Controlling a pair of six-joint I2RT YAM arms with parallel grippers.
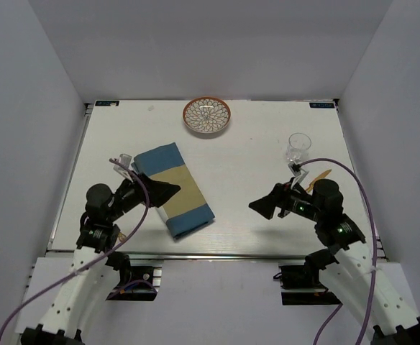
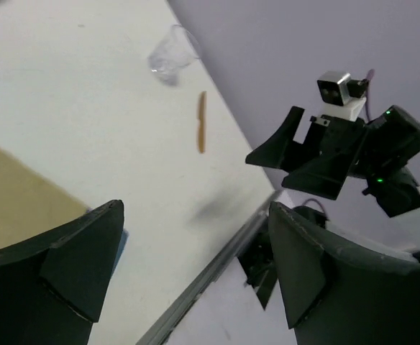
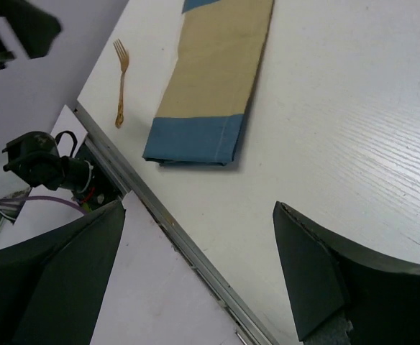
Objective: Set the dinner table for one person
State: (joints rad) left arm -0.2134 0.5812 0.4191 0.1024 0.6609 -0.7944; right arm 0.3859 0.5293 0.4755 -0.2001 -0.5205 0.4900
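The right gripper moves down toward the placemat next, its open fingers going around the closest blue corner (image 1: 210,217) (image 3: 229,158), since only empty table lies between them.
The white dinner table (image 1: 253,151) holds a folded blue and tan placemat (image 1: 174,188) left of centre. A patterned plate (image 1: 206,116) sits at the far edge and a clear glass (image 1: 298,147) at the right. My left gripper (image 1: 163,192) is open and empty over the placemat's near side. My right gripper (image 1: 264,205) is open and empty above bare table. The left wrist view shows the glass (image 2: 174,54) and a wooden knife (image 2: 201,122). The right wrist view shows the placemat (image 3: 210,79) and a wooden fork (image 3: 121,83) beside it.
A metal rail (image 1: 217,255) runs along the table's near edge, also in the right wrist view (image 3: 195,248). White walls enclose the table on three sides. The knife (image 1: 318,178) lies partly under my right arm. My right arm (image 2: 339,144) shows in the left wrist view.
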